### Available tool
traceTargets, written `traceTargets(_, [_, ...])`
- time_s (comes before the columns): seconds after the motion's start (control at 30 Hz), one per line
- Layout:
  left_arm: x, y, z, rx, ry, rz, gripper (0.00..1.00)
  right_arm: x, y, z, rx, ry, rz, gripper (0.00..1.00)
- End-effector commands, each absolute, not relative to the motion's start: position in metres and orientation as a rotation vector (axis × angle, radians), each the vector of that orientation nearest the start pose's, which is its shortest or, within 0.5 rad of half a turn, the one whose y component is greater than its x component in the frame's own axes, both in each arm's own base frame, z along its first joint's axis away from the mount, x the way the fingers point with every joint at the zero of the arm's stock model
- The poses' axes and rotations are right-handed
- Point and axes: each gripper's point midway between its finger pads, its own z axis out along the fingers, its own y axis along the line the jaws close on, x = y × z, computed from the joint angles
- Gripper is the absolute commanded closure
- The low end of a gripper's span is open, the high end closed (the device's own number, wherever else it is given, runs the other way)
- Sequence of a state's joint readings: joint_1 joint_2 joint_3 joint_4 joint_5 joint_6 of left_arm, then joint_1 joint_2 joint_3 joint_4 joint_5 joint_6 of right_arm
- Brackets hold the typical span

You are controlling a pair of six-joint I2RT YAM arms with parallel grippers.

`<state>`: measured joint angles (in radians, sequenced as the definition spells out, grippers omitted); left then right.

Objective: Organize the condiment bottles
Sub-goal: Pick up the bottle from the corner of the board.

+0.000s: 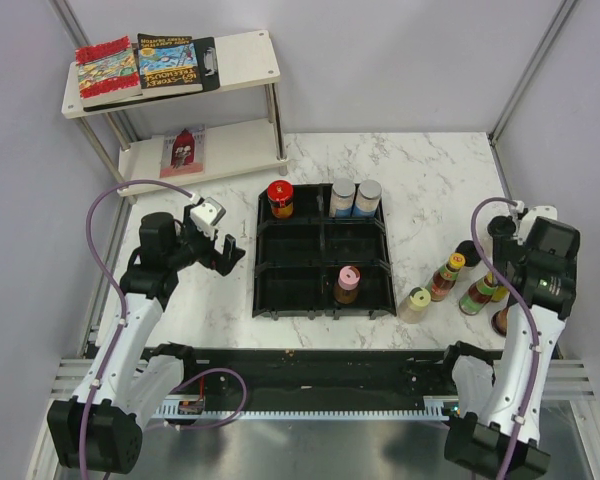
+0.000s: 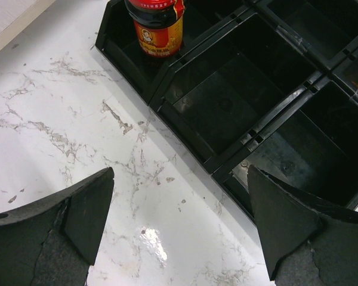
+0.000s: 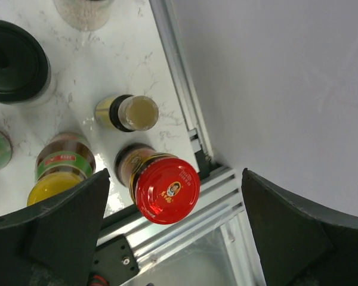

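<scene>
I need to move my right gripper down and back next until its open fingers are on both sides of the chilli jar's red lid [image 3: 167,191], since the jar stands below and back from it.
A black compartmented tray [image 1: 325,300] holds a red-capped jar [image 1: 280,198], two silver-capped jars [image 1: 355,196] and a pink-capped bottle [image 1: 347,282]. My left gripper [image 1: 227,252] hangs open and empty over bare marble just left of the tray [image 2: 227,107], with the red-capped jar [image 2: 155,27] ahead of it. To the tray's right stand loose condiment bottles: a cream-capped one [image 1: 416,302], a yellow-capped one [image 1: 447,274] and green-labelled ones [image 1: 480,293]. My right gripper [image 3: 174,173] is open above a second red-capped jar [image 3: 167,189], its jaws wide on either side and clear of it.
A cream-capped bottle [image 3: 134,113], a yellow-capped bottle [image 3: 56,179] and a black-lidded jar [image 3: 15,59] stand close to the right gripper. The side wall [image 3: 286,89] and the table's metal rail [image 3: 185,229] are right beside it. A two-tier shelf [image 1: 180,90] with books stands at the back left.
</scene>
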<state>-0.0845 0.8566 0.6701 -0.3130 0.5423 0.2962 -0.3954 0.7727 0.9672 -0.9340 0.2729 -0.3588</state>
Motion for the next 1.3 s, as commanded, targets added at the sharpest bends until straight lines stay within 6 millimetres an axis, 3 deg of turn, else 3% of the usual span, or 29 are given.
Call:
traceTargets(0.0, [0.270, -0.108, 0.184, 0.729, 1.869, -0.454, 0.00, 0.169, -0.135, 0.206, 0.263, 2.420, -0.481, 0.02])
traceTargets(0.1, [0.269, -0.108, 0.184, 0.733, 1.867, -0.459, 0.00, 0.152, -0.152, 0.195, 0.384, 2.467, -0.393, 0.02])
traceTargets(0.37, [0.270, -0.110, 0.179, 0.736, 1.882, -0.474, 0.00, 0.126, -0.156, 0.166, 0.253, 2.590, -0.300, 0.02])
traceTargets(0.57, [0.271, -0.109, 0.178, 0.733, 1.889, -0.470, 0.01, 0.125, -0.139, 0.157, 0.116, 2.623, -0.190, 0.02])
traceTargets(0.9, [0.271, -0.108, 0.178, 0.729, 1.889, -0.463, 0.00, 0.129, -0.147, 0.129, 0.129, 2.667, -0.136, 0.02])
traceTargets(1.27, [0.272, -0.107, 0.178, 0.729, 1.891, -0.457, 0.00, 0.136, -0.160, 0.114, 0.148, 2.667, -0.152, 0.05])
